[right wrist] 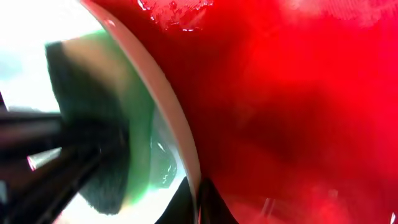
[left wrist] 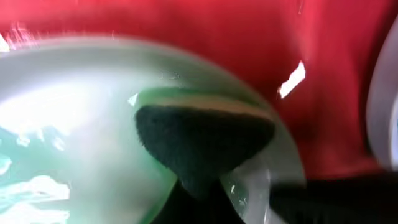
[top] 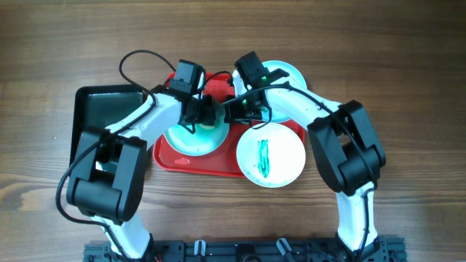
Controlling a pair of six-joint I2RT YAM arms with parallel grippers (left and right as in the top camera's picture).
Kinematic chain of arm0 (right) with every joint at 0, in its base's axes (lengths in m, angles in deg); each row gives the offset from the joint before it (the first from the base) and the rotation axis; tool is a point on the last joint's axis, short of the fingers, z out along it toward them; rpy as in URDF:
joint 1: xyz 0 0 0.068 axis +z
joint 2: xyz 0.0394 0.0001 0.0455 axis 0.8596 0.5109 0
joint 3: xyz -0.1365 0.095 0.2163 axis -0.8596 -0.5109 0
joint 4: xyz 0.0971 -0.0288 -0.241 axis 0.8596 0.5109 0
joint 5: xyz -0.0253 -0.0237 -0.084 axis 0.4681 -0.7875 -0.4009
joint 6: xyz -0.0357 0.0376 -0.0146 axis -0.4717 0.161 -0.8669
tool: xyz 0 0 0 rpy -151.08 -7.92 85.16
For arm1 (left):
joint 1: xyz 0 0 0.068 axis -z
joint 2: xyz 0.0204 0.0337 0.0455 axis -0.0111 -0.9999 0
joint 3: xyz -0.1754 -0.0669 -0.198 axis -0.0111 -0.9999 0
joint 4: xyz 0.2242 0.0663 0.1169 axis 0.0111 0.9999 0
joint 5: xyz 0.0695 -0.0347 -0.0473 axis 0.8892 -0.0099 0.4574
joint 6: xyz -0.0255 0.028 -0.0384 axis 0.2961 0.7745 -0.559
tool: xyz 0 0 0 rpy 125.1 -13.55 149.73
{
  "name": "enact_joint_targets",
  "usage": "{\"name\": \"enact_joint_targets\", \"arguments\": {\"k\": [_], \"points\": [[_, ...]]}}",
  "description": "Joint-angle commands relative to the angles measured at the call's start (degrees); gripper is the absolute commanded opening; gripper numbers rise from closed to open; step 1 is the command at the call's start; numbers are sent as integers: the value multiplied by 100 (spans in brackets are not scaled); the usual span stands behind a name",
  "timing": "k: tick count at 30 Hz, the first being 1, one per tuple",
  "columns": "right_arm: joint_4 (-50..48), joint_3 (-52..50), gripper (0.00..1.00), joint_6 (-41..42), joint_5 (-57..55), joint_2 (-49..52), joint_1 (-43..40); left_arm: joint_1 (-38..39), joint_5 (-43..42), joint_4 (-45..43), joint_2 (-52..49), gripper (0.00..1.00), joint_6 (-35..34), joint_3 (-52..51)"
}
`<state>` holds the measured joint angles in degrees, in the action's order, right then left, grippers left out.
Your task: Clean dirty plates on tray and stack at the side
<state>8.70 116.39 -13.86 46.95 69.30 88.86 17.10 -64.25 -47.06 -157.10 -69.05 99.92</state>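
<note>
The bottom of the red tray lies below the robot's right gripper, so that gripper will next lift and tilt the plate, then lower it onto the tray's bottom and let it go.
One pale plate (top: 188, 142) lies on the left of the red tray (top: 211, 166). My left gripper (top: 206, 113) is shut on a dark sponge (left wrist: 205, 140) with a green-yellow layer, and presses it onto this plate (left wrist: 74, 124), which carries a green film. My right gripper (top: 237, 109) is shut on this plate's rim (right wrist: 168, 112), one finger on each side (right wrist: 198, 202). The sponge also shows in the right wrist view (right wrist: 87, 124). A second plate (top: 287, 153) with a teal smear overlaps the tray's right front corner. A third plate (top: 287, 73) lies behind, partly under the right arm.
A narrower black tray (top: 98, 109) lies to the left of the red tray, under the left arm. Bare red tray floor (right wrist: 280, 93) lies beside the held rim. Another plate's pale edge (left wrist: 385, 112) shows at the right of the left wrist view.
</note>
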Motion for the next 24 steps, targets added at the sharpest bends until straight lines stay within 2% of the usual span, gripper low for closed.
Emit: {"name": "enact_joint_targets", "arguments": {"k": [1,5,9,13,16,20,24], "points": [[7,-17,4,-114,-61,96,46,-391,-533,852,269,4,251,212],[9,-17,5,-116,-61,96,46,-1102,-190,1453,992,4,251,466],[-7,-17,4,-120,-63,96,46,-1746,826,1943,1808,4,245,501],[-2,-9,5,-109,-61,85,46,-2151,1862,2511,1899,4,221,483],[393,216,4,-111,-334,-61,48,-2326,1888,2551,1753,4,24,358],[717,313,4,-116,-1469,-678,188,-2448,1888,2535,1449,4,-275,332],[892,313,4,-240,-3635,-1386,671,-2446,1888,2439,1309,4,-385,332]]}}
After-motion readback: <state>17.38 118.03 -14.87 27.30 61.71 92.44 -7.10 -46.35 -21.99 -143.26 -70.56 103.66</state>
